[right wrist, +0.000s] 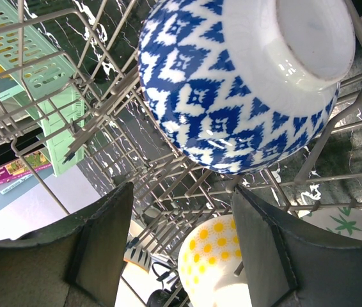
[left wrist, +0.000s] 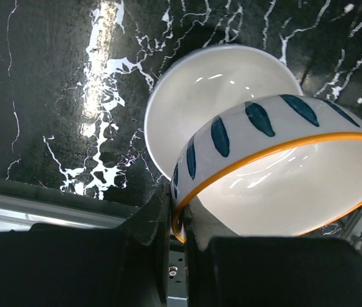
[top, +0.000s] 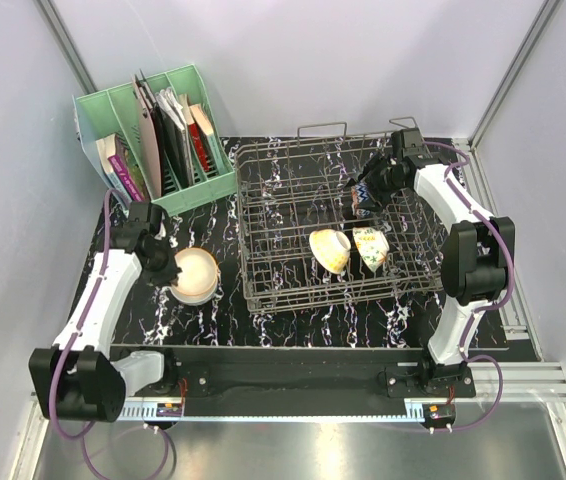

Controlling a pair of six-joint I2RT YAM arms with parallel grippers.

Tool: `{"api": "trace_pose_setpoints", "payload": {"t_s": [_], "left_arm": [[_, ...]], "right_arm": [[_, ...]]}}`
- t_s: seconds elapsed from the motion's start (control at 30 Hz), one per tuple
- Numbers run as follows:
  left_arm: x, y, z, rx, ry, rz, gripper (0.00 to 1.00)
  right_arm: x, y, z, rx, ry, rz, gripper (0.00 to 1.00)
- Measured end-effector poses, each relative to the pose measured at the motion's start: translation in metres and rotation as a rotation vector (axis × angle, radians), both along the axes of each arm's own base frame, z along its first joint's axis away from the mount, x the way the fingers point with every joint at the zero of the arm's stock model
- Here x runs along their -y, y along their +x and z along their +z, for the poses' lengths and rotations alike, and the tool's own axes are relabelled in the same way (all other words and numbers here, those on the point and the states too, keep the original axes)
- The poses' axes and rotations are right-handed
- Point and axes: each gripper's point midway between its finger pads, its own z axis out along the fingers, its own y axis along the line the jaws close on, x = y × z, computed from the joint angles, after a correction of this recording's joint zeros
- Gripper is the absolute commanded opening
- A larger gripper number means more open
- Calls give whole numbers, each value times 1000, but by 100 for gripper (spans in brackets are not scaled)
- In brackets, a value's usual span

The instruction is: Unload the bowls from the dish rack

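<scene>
I will next lower the tilted striped bowl into the cream-white bowl (left wrist: 206, 96), open and empty below, and release its orange rim with my left gripper.
My left gripper (left wrist: 182, 220) is shut on the orange rim of a white bowl with dark stripes (left wrist: 277, 173). This bowl hangs tilted over a plain cream-white bowl (left wrist: 206, 96) standing on the table; whether they touch I cannot tell. From above both bowls (top: 195, 275) show left of the dish rack (top: 263, 300). My right gripper (right wrist: 181, 217) is open at the rack's back right, just above the blue-and-white bowl (right wrist: 232, 83), not touching it. A yellow-dotted bowl (right wrist: 232, 268) and a floral bowl (top: 371, 248) stand on edge in the rack's front.
A green file holder (top: 153, 135) with books stands at the back left, close to the rack's left corner. Upright wire tines (right wrist: 104, 109) surround the blue-and-white bowl. The black marbled table (top: 293, 330) runs along the front of the rack.
</scene>
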Motion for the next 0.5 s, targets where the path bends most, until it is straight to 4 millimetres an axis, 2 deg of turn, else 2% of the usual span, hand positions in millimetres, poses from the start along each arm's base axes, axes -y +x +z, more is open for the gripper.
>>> {"api": "trace_pose_setpoints", "payload": {"t_s": [0.5], "left_arm": [[-2, -1, -22, -116, -38, 30, 0]], "right_arm": [[1, 0, 1, -3, 18, 3, 71]]}}
